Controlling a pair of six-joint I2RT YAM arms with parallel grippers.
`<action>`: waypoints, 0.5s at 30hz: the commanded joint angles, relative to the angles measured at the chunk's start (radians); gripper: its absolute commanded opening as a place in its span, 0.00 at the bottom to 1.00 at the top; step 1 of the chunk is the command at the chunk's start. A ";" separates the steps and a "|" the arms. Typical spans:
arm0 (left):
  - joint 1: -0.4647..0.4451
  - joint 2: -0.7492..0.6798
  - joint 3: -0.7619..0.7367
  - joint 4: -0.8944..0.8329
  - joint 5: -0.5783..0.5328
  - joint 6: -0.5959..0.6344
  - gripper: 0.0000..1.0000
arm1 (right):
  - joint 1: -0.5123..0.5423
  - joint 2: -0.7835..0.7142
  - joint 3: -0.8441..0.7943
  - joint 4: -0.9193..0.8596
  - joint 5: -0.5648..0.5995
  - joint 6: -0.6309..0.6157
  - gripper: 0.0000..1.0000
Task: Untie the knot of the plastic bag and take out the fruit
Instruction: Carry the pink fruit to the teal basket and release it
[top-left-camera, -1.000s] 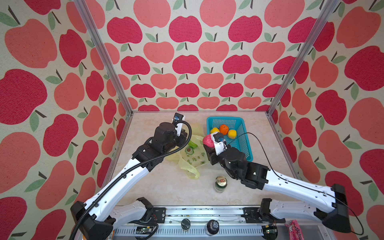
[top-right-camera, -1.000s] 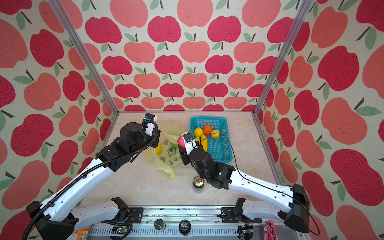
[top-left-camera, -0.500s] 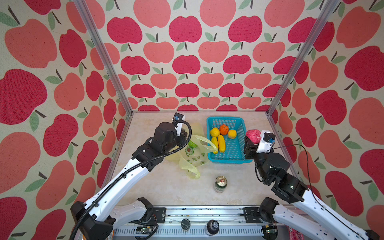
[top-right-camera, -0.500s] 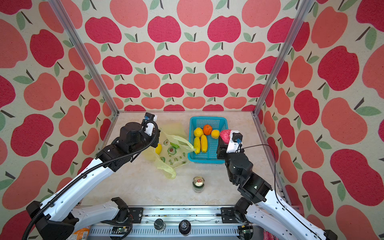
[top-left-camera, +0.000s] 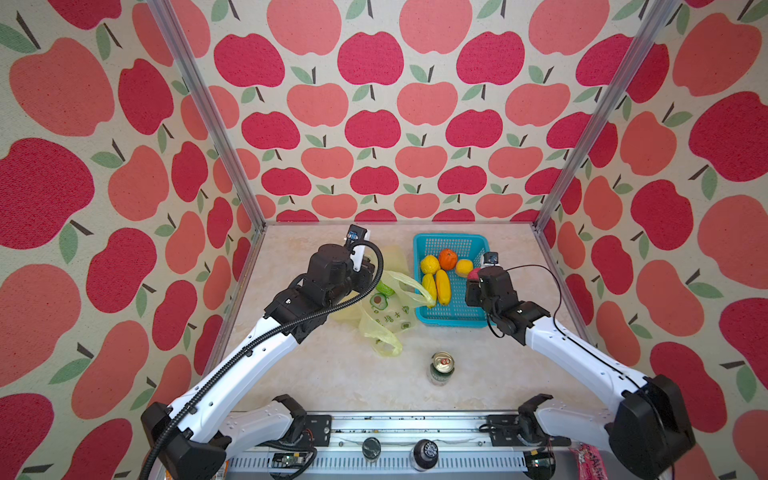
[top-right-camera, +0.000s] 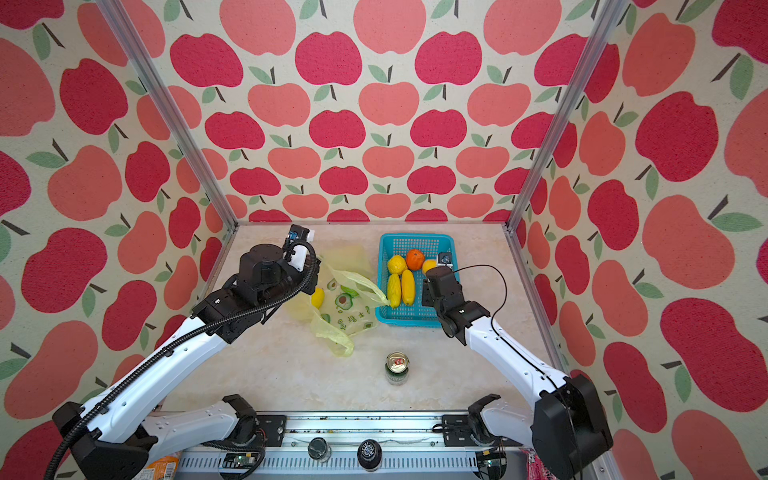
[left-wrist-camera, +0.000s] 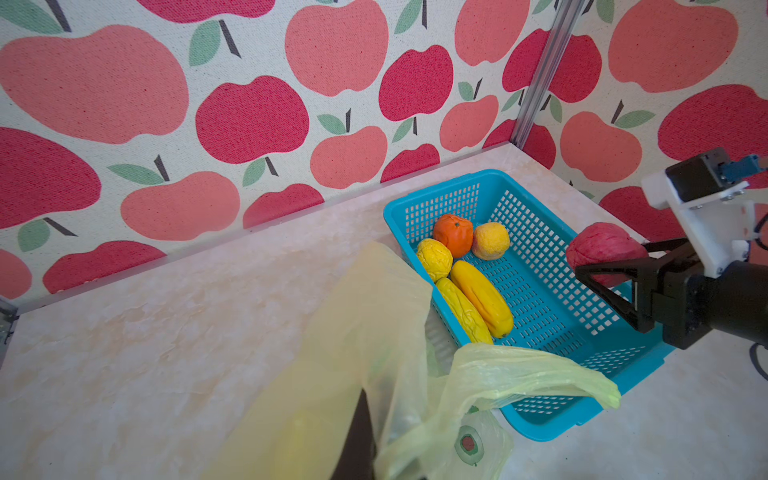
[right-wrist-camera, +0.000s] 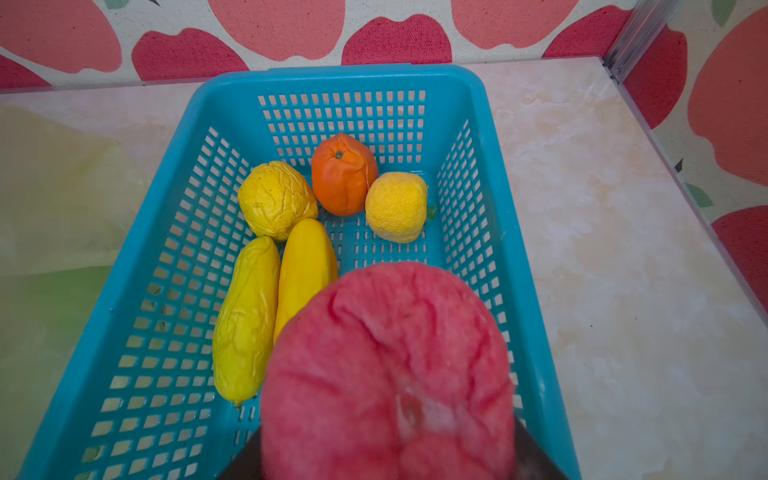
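The robot's right gripper will next move down toward the long yellow fruits and let go of the pink-red fruit (right-wrist-camera: 386, 374), since the bare bottom of the basket beside them is open below the gripper.
The pale yellow plastic bag (top-left-camera: 384, 318) lies slack left of the turquoise basket (top-left-camera: 451, 240), and one loop handle (left-wrist-camera: 536, 376) drapes over the basket's near corner. The knot is out of view. My left gripper (left-wrist-camera: 360, 446) is shut on the bag's plastic. A green fruit (top-left-camera: 384, 289) and a yellow one (top-right-camera: 318, 297) sit in the bag. In the basket are a lemon (right-wrist-camera: 276, 199), an orange (right-wrist-camera: 343, 174), a yellow-orange fruit (right-wrist-camera: 397, 205) and two long yellow fruits (right-wrist-camera: 305, 266). My right gripper (left-wrist-camera: 602, 270) is shut on the pink-red fruit (right-wrist-camera: 386, 374), above the basket's right side.
A green drink can (top-left-camera: 441, 368) stands upright in front of the basket, toward the table's near edge. Apple-printed walls with metal corner posts (top-left-camera: 582, 137) close in the table on three sides. An orange snack packet (top-right-camera: 162, 467) lies below the front rail.
My right gripper carried the pink-red fruit from the basket's left edge rightward to over the basket's right side. The left arm and the bag stayed put.
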 joint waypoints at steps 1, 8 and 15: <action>0.002 -0.020 -0.005 0.016 -0.011 0.013 0.00 | -0.021 0.073 0.049 0.006 -0.078 0.028 0.33; 0.002 -0.045 -0.014 0.018 -0.006 0.009 0.00 | -0.037 0.244 0.113 -0.016 -0.132 0.018 0.36; 0.002 -0.041 -0.015 0.023 -0.008 0.011 0.00 | -0.065 0.375 0.176 -0.026 -0.166 0.001 0.41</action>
